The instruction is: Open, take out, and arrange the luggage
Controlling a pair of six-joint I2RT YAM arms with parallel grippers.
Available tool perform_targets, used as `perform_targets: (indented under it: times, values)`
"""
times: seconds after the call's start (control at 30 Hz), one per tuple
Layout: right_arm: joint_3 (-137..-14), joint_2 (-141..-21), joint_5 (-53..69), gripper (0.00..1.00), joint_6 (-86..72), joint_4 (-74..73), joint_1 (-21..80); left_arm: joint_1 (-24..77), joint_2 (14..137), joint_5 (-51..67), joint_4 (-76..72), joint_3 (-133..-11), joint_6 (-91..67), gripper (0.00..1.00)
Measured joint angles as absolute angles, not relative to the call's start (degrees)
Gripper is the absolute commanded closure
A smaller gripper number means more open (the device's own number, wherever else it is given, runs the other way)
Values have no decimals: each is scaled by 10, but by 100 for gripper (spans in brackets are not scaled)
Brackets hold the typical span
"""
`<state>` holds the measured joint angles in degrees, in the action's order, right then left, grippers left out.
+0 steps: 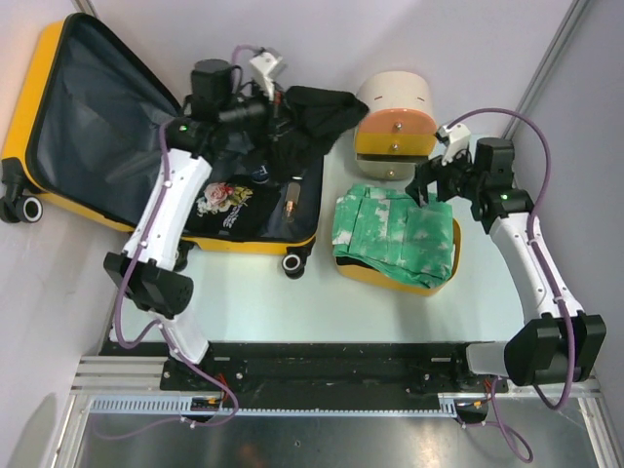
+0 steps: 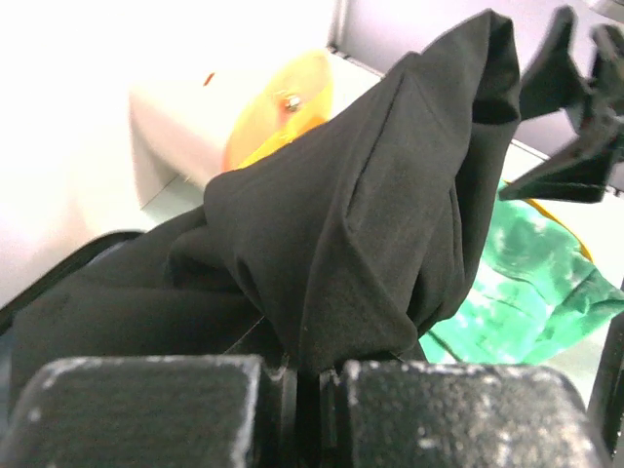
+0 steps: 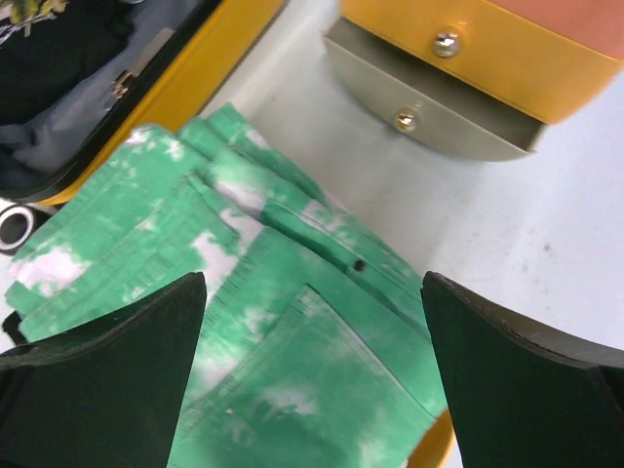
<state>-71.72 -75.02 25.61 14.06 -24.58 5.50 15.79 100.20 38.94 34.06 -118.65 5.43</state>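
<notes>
The left gripper needs to move back and down next, over the green cloth's edge by the suitcase (image 1: 355, 230) (image 2: 495, 336), and let go of the black garment, because the folded pile is flat and uncovered.
The luggage (image 1: 68, 185), a yellow hard-shell suitcase, lies open at the left with its dark-lined lid back. A black printed shirt (image 1: 229, 200) rests inside it. My left gripper (image 1: 283, 102) is shut on a black garment (image 1: 322, 107) lifted over the suitcase's right edge. In the left wrist view the cloth (image 2: 370, 214) bunches up from the closed jaws (image 2: 310, 390). My right gripper (image 1: 432, 185) stands open above green bleached jeans (image 1: 395, 229). In the right wrist view its fingers (image 3: 107, 380) flank the jeans (image 3: 292, 322) without touching them.
The jeans lie folded on a small yellow bin (image 1: 385, 276). A cream-and-orange drawer cabinet (image 1: 395, 122) stands behind it, with its lower drawer (image 3: 429, 117) pulled out. The suitcase rim (image 3: 195, 68) runs close to the bin's left.
</notes>
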Motion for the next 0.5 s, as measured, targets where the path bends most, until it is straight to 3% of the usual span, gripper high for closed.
perform_targets:
  times: [0.3, 0.5]
  values:
    - [-717, -727, 257, 2, 120, -258, -50, 318, 1058, 351, 339, -1250, 106, 100]
    - [-717, -706, 253, 2, 107, -266, -121, 420, 1090, 320, 323, -1195, 175, 100]
